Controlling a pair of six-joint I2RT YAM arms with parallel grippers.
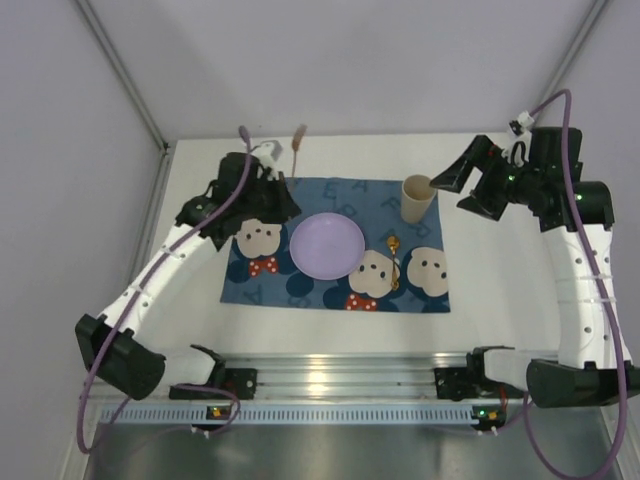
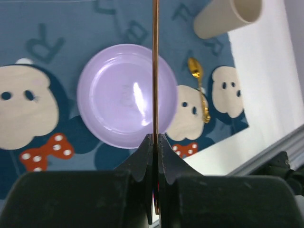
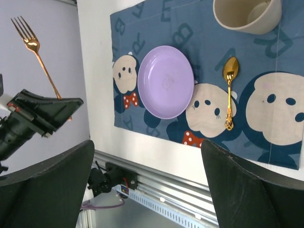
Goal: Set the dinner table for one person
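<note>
My left gripper next moves down and back, releasing the fork beside the plate (image 1: 327, 245), opposite the spoon, as that free mat (image 1: 276, 251) is below, nearer my base.
The white dinner table (image 1: 500, 300) carries a blue cartoon-mouse placemat (image 1: 300, 290). On the mat lie a lilac plate (image 1: 327, 245), a gold spoon (image 1: 394, 262) to its right, and a beige cup (image 1: 418, 198) at the back right. My left gripper (image 1: 281, 188) is shut on a copper fork (image 1: 298, 140) and holds it in the air over the mat's back left corner, tines up. In the left wrist view the fork handle (image 2: 155, 71) runs straight out of the shut fingers (image 2: 148, 156) over the plate (image 2: 126, 95). My right gripper (image 1: 458, 192) is open and empty, right of the cup.
An aluminium rail (image 1: 340, 375) runs along the table's near edge. Grey walls close in the back and sides. In the right wrist view, with the right gripper (image 3: 147, 185) wide open, I see the fork (image 3: 35, 52), plate (image 3: 166, 88), spoon (image 3: 229, 90) and cup (image 3: 247, 14).
</note>
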